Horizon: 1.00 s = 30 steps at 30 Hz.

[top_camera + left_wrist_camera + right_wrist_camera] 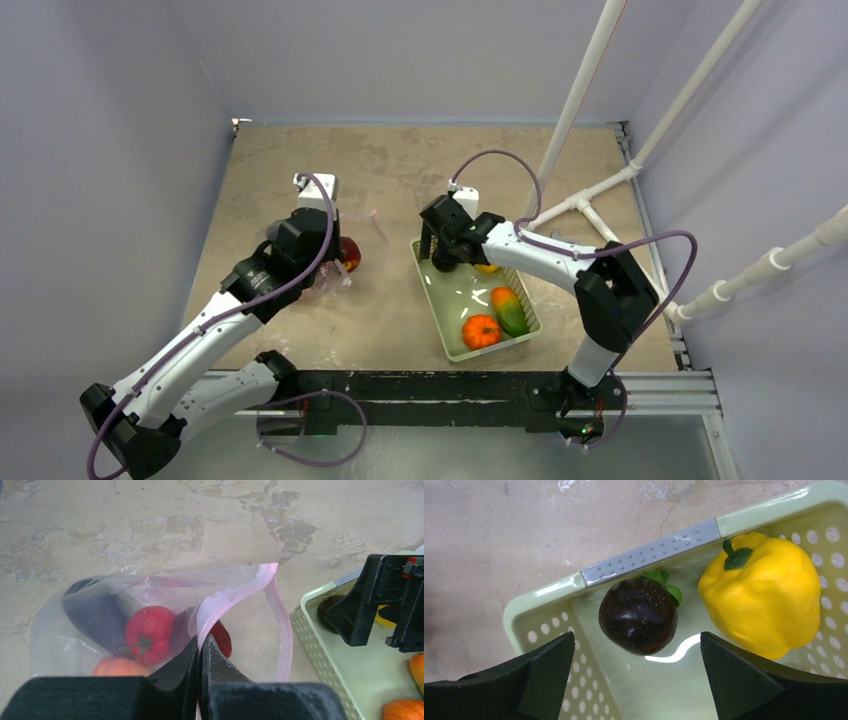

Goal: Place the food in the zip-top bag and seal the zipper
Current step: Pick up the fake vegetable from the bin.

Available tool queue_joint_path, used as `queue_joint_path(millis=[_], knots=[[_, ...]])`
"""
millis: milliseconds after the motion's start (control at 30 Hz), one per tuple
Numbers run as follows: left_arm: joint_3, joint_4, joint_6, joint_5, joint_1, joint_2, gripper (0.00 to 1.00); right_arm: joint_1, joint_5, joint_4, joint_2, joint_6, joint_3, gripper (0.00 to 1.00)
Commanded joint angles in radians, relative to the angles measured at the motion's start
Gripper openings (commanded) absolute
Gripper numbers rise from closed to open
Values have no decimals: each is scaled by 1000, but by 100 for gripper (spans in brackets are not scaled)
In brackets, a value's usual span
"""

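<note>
The robot's right gripper will next move down into the far end of the basket and close on the dark purple round fruit, because the gap beside the yellow pepper leaves room for its fingers.
The clear zip-top bag lies on the table with its pink zipper mouth held open. Inside it show a red tomato, a purple eggplant and a peach. My left gripper is shut on the bag's pink zipper edge. My right gripper is open above the far end of the pale green basket, its fingers either side of a dark purple round fruit. A yellow pepper lies beside that fruit. An orange pumpkin and a green-orange piece lie at the basket's near end.
The basket stands right of the bag, close to it. White pipes rise at the back right. The table's near edge has a black rail.
</note>
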Motion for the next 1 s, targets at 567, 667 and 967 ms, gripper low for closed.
queue_joint_path(millis=[567, 667, 967], knots=[[-3, 38, 4, -4, -1, 10, 0, -31, 36, 100, 85, -41, 7, 67], [-2, 40, 3, -4, -1, 11, 0, -30, 35, 89, 73, -42, 6, 54], [-2, 40, 3, -2, 0, 11, 0, -30, 57, -5, -29, -21, 56, 21]])
